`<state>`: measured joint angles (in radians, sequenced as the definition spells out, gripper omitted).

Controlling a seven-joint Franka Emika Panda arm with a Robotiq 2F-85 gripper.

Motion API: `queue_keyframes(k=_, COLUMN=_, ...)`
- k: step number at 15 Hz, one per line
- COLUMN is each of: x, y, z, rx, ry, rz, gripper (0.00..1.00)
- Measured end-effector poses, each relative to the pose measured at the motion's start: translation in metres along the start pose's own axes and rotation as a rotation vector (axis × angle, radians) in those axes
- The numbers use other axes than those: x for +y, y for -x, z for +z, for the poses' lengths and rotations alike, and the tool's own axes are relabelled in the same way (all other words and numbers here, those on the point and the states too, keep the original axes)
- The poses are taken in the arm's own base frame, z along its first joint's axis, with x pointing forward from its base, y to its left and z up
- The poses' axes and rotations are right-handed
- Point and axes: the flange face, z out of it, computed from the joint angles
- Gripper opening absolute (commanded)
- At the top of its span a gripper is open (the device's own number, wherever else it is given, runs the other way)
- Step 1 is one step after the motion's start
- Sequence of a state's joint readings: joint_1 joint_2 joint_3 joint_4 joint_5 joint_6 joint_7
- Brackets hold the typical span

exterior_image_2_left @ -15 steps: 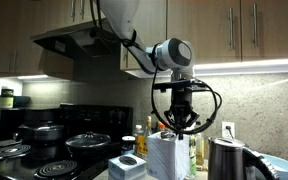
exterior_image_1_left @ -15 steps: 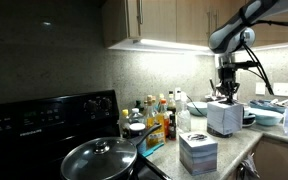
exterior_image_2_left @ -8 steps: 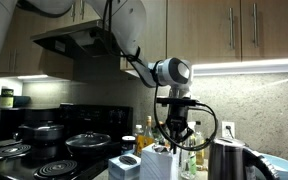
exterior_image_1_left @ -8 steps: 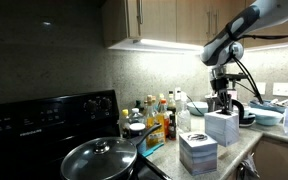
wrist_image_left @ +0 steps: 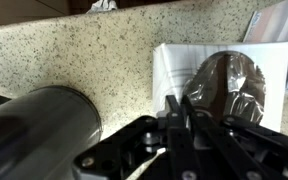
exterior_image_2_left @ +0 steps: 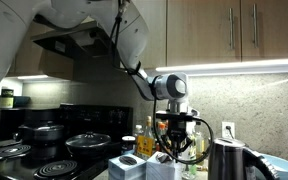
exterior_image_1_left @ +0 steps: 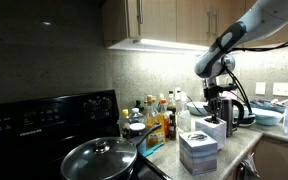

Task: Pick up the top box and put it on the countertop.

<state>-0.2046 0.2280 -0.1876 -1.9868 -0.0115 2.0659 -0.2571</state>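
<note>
The top box is already low over free countertop beside the black kettle. My gripper should ease slightly down next and open its fingers to release it.
My gripper is shut on the top box, a pale grey-blue carton, and holds it low, at or just above the speckled countertop. Whether it touches the countertop, I cannot tell. A near-identical carton stands in front of it. In an exterior view the gripper sits on the held box, beside the other carton. In the wrist view the fingers are pressed close together over a white-topped surface, with countertop beyond.
A black kettle stands close beside the box and shows in the wrist view. Bottles and jars crowd the back. A pan with a glass lid sits on the black stove. Upper cabinets hang above.
My gripper has come down with the top box in it, from well above the countertop to just over it, and shifted a little toward the other carton.
</note>
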Motion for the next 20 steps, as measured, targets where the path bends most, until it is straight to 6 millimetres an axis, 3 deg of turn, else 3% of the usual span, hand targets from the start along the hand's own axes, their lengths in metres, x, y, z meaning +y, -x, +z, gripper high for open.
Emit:
queue_keyframes(k=4, x=0.005, y=-0.005, z=0.017, rx=-0.017, ry=0.024, rz=-0.006, gripper=0.03)
queue_keyframes(k=5, x=0.007, y=-0.006, z=0.020, rx=-0.024, ry=0.030, rz=-0.007, gripper=0.30)
queue_keyframes(k=6, x=0.009, y=-0.007, z=0.023, rx=-0.030, ry=0.037, rz=-0.008, gripper=0.31)
queue_keyframes(k=11, x=0.017, y=-0.010, z=0.027, rx=-0.038, ry=0.044, rz=0.000, gripper=0.63)
queue_keyframes(k=16, x=0.020, y=-0.013, z=0.012, rx=-0.008, ry=0.050, rz=0.006, gripper=0.95)
queue_keyframes(k=20, x=0.014, y=-0.007, z=-0.023, rx=0.039, ry=0.056, rz=0.060, gripper=1.00)
